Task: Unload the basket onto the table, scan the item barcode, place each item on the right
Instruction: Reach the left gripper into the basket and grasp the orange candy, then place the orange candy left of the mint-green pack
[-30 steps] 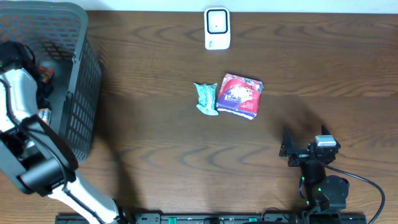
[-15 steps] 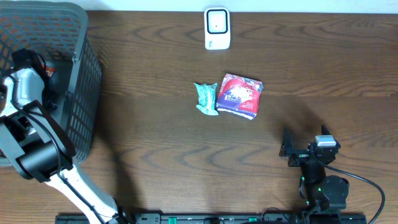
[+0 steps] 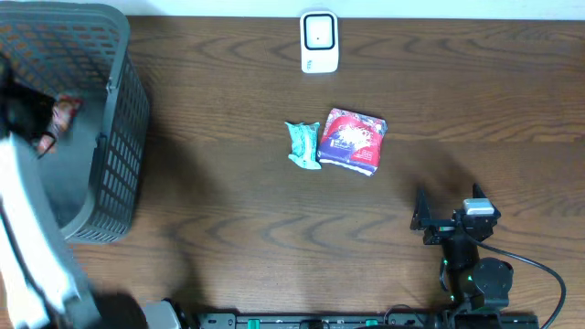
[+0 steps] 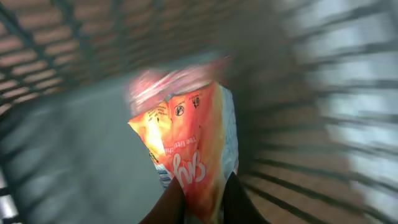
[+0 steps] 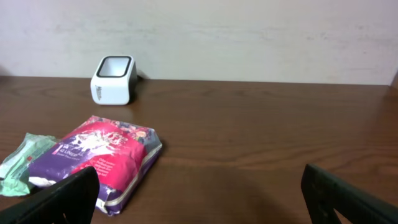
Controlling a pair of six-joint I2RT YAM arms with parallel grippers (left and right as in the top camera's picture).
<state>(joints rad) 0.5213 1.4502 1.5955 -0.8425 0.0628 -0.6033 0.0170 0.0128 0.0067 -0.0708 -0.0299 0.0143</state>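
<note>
I need to lift my left gripper over the basket's side, move across to the bare tabletop (image 3: 268,141) beside the green packet, go down and let go, because that spot is beyond the basket's side.
Inside the grey basket (image 3: 117,146), my left gripper (image 4: 202,200) is shut on the lower end of an orange and red snack packet (image 4: 186,140). The left wrist view is blurred by motion. From overhead the packet (image 3: 62,111) shows near the basket's left side, beside the blurred left arm. The white barcode scanner (image 3: 319,41) stands at the table's far edge, also visible as the scanner (image 5: 114,79) in the right wrist view. My right gripper (image 3: 448,224) rests open near the front right, nothing between its fingers.
A red and purple packet (image 3: 353,141) and a green packet (image 3: 303,144) lie side by side at the table's middle. The basket's mesh wall (image 4: 323,124) closes in around the left gripper. The purple packet (image 5: 99,158) lies just ahead of the right gripper (image 5: 205,193).
My left gripper has shut on the orange packet in the basket, and the left arm has swung fast toward the left edge. The right arm has not moved.
</note>
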